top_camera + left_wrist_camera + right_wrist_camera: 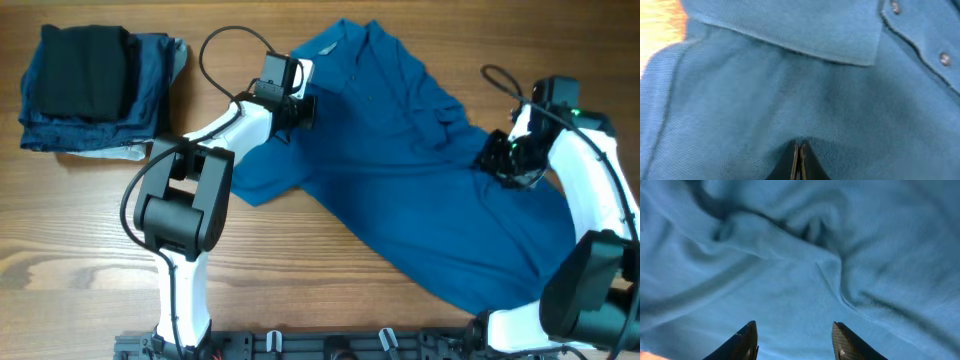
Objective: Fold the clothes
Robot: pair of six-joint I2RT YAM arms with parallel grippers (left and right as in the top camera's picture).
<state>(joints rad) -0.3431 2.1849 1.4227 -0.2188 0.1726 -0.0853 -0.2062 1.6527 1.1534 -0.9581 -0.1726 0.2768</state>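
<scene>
My left gripper will next drag the rumpled shirt's shoulder cloth left in the overhead view, toward bare wood beside the stack, and release it.
The clothes, one medium-blue polo shirt, lie spread slantwise from the top centre to the lower right of the table. My left gripper is at the shirt's shoulder just left of the collar. In the left wrist view its fingers are pressed together with their tips sunk in the puckered cloth below the collar flap; the placket buttons show at the right. My right gripper hovers over the shirt's right side. There its fingers stand apart over rumpled cloth, with nothing between them.
A stack of folded dark blue pieces with a black garment on top sits at the table's far left. Bare wood shows along the front and left of the shirt.
</scene>
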